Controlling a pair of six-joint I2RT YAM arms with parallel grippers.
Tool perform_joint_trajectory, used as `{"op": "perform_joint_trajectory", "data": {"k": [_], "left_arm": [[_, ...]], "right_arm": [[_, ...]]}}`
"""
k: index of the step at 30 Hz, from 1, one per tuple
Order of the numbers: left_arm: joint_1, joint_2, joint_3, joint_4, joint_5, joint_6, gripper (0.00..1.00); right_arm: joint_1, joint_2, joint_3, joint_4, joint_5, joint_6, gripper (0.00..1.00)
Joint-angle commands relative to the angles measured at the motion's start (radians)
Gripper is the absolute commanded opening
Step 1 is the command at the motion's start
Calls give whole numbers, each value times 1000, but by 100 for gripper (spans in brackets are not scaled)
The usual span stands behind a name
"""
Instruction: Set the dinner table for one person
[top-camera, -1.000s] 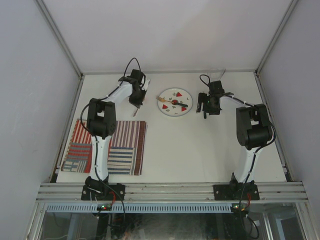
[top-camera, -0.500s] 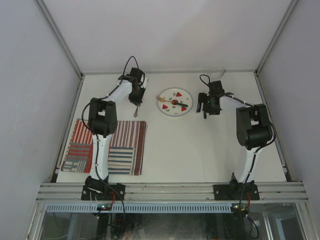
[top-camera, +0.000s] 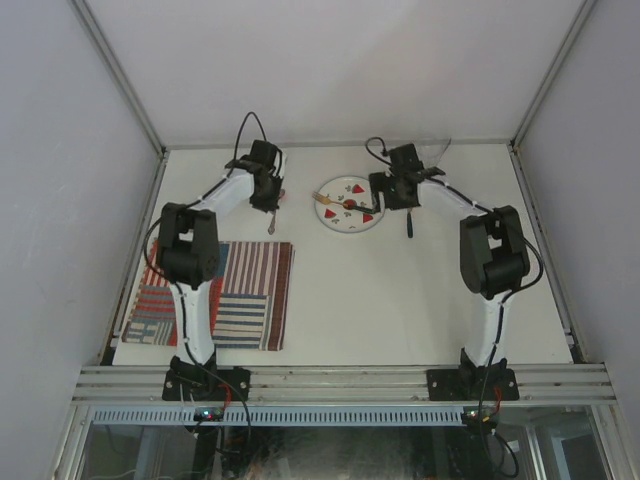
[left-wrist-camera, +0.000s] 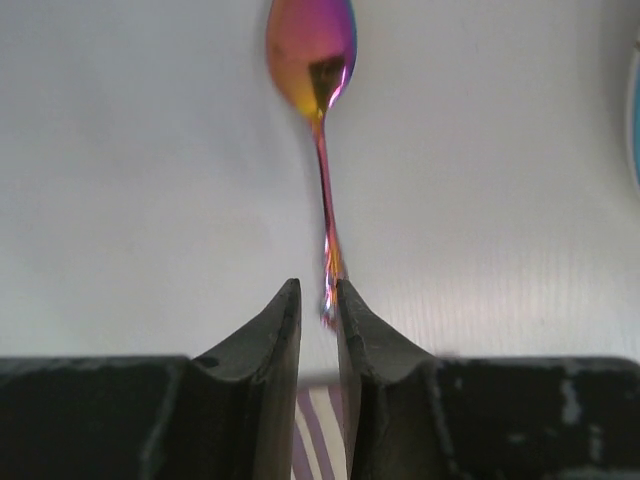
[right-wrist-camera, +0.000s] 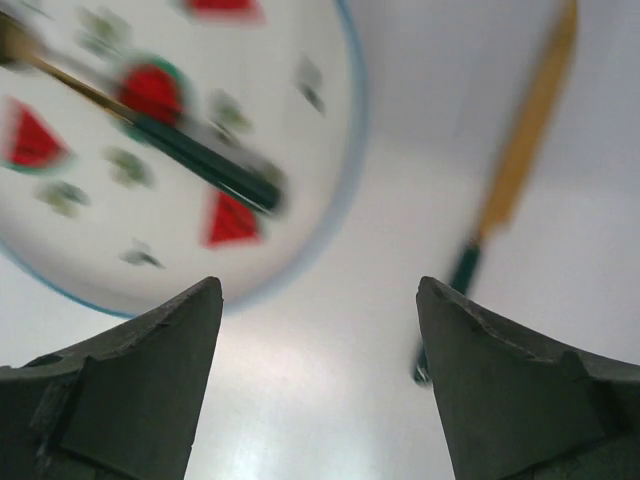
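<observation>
The fork's green handle lies at a slant to my fingers, so my right gripper will next move from beside the knife (right-wrist-camera: 520, 140) over the plate (top-camera: 349, 203), then turn and lower.
On the dinner table (top-camera: 400, 300) an iridescent spoon (left-wrist-camera: 312, 60) lies just beyond the striped placemat (top-camera: 215, 295). The end of its handle reaches the tips of my left gripper (left-wrist-camera: 317, 290). The jaws stand narrowly open, with a gap beside the handle. A white plate (top-camera: 349, 203) with watermelon prints carries a fork (right-wrist-camera: 205, 165) with a green handle. My right gripper (right-wrist-camera: 320, 300) hovers wide open and empty over the bare table, between the plate's rim (right-wrist-camera: 345, 200) and a knife (right-wrist-camera: 520, 140) with a gold blade and a green handle.
Aluminium rails edge the table, and grey walls stand close on both sides. In the top view the knife (top-camera: 408, 225) lies right of the plate and the spoon (top-camera: 271, 226) left of it. The placemat sits at the near left, partly under the left arm.
The left jaws have parted off the spoon's handle, and the spoon has stayed in place. The right arm has swung left from over the knife to the plate's edge.
</observation>
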Motion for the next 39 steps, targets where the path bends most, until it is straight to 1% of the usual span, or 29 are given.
{"op": "perform_joint_trajectory", "data": {"k": [1, 3, 5, 8, 10, 14, 23, 27, 28, 29, 30, 33, 34, 39], "left_arm": [[4, -291, -202, 236, -56, -91, 25], [4, -362, -289, 300, -79, -106, 25], [5, -410, -348, 335, -84, -124, 25], [2, -469, -443, 386, -45, -176, 24], [-2, -514, -524, 460, -27, -198, 24], [-8, -570, -614, 503, -30, -208, 24], [-8, -570, -615, 481, -60, -175, 23], [-7, -567, -615, 478, -62, -172, 23], [-8, -566, -617, 478, -62, -175, 23], [-8, -566, -623, 480, -62, -179, 23], [-7, -566, -627, 485, -60, -183, 23], [-10, -562, -631, 491, -52, -187, 23], [-11, -561, -632, 491, -52, -187, 23], [-13, -571, -634, 487, -58, -182, 23]], "right_arm": [[108, 90, 275, -95, 4, -183, 79], [141, 157, 403, -169, 43, -245, 79], [156, 214, 492, -210, 39, -307, 79], [147, 299, 606, -273, -33, -360, 80], [142, 340, 655, -315, -62, -389, 80], [146, 377, 672, -337, -47, -441, 80], [137, 411, 649, -323, -87, -464, 81], [133, 432, 653, -323, -103, -457, 78], [132, 437, 658, -329, -103, -456, 74], [133, 439, 661, -331, -105, -457, 67], [134, 438, 660, -331, -108, -457, 57], [132, 439, 661, -334, -112, -454, 13], [130, 439, 661, -334, -111, -453, 1], [128, 440, 662, -338, -111, -446, 0]]}}
